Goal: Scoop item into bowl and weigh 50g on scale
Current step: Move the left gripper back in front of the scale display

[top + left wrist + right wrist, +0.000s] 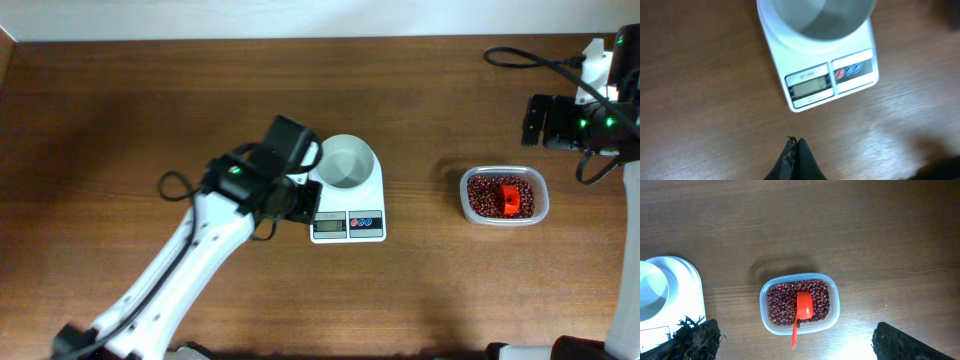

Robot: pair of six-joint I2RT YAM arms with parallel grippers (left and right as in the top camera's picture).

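My right gripper is open with its fingers lined up around the red scoop's handle, which sticks out over the container's near rim, and next it will come down onto that handle and close.
The white bowl (350,165) stands empty on the white scale (348,226). Both also show in the left wrist view: the bowl (815,20) and the scale (812,89). My left gripper (302,203) (795,142) is shut and empty, just off the scale's front left corner. The red-brown beans (485,195) (782,302) fill a clear plastic container (465,190) (836,300) at the right, with a red scoop (514,197) (804,306) lying in them, handle over the rim. My right gripper (545,122) (795,342) is open wide, raised behind the container.
The brown wooden table (150,110) runs to a white wall along its far edge. Black cables (530,58) loop at the far right by my right arm. My left arm (170,270) crosses the near left of the table.
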